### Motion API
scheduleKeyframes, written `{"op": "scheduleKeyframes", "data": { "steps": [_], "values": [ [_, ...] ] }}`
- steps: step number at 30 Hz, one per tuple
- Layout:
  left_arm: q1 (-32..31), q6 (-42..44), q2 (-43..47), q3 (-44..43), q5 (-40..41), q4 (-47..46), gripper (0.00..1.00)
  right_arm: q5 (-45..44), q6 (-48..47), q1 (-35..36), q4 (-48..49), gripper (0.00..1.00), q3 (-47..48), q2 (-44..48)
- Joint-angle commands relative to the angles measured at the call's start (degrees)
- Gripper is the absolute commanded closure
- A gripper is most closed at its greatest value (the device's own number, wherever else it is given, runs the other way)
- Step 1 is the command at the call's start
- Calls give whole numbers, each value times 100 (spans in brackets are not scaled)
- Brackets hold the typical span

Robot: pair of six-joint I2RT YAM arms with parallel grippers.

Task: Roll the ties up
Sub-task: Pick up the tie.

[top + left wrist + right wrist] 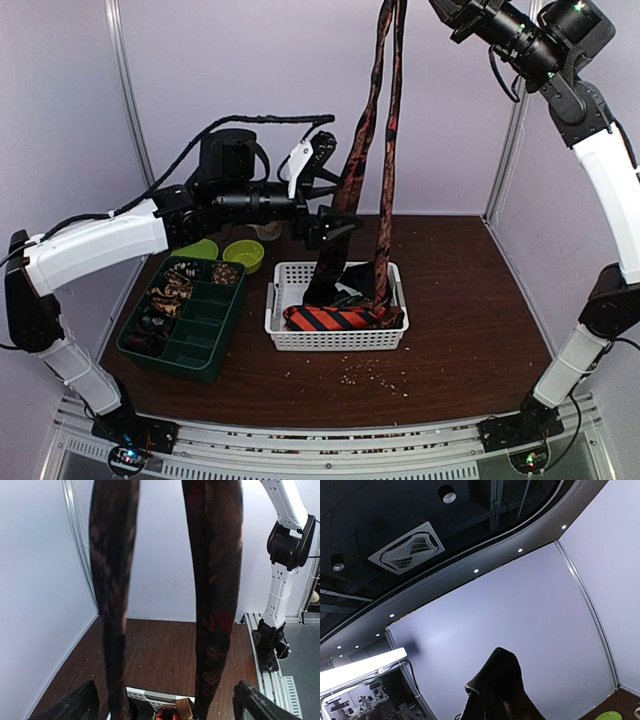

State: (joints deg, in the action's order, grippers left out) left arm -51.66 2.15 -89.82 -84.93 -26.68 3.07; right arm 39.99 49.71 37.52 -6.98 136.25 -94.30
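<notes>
The tie's wider part above the basket hangs nearest the open fingers of my left gripper, so next I need to lower that gripper a little and reach onto that part.
A long dark tie (388, 130) with red patches hangs doubled in two strands from the top of the top view, its ends resting in the white basket (276, 300). My right gripper (445, 10) is raised high at the top right, shut on the tie's fold (500, 690); the fabric hides its fingers. Level with the strands, my left gripper (335, 190) stands open. In its wrist view both strands (112, 580) (215, 580) hang between the wide-spread fingertips (75, 705). An orange-red and navy striped tie (335, 318) lies in the basket.
A green divided tray (170, 362) at the left holds rolled ties (180, 285) in its far compartments. Two green bowls (243, 255) sit behind it. Crumbs (370, 370) dot the brown table in front of the basket. Grey walls close in the back and sides.
</notes>
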Motion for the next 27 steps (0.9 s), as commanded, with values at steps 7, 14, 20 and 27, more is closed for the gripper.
{"op": "scheduleKeyframes", "data": {
  "steps": [7, 14, 20, 27],
  "values": [
    [-86, -360, -801, 283, 792, -413, 48, -219, -54, 11, 134, 100, 174, 286],
    [-486, 241, 310, 187, 138, 373, 100, -534, -624, -33, -305, 100, -333, 771],
    [-537, 381, 1530, 1378, -350, 647, 100, -663, -1095, -60, -591, 100, -1224, 1269],
    [-542, 152, 1940, 2053, -128, 1022, 100, -713, -1219, -69, -437, 100, -2400, 1599]
  ]
}}
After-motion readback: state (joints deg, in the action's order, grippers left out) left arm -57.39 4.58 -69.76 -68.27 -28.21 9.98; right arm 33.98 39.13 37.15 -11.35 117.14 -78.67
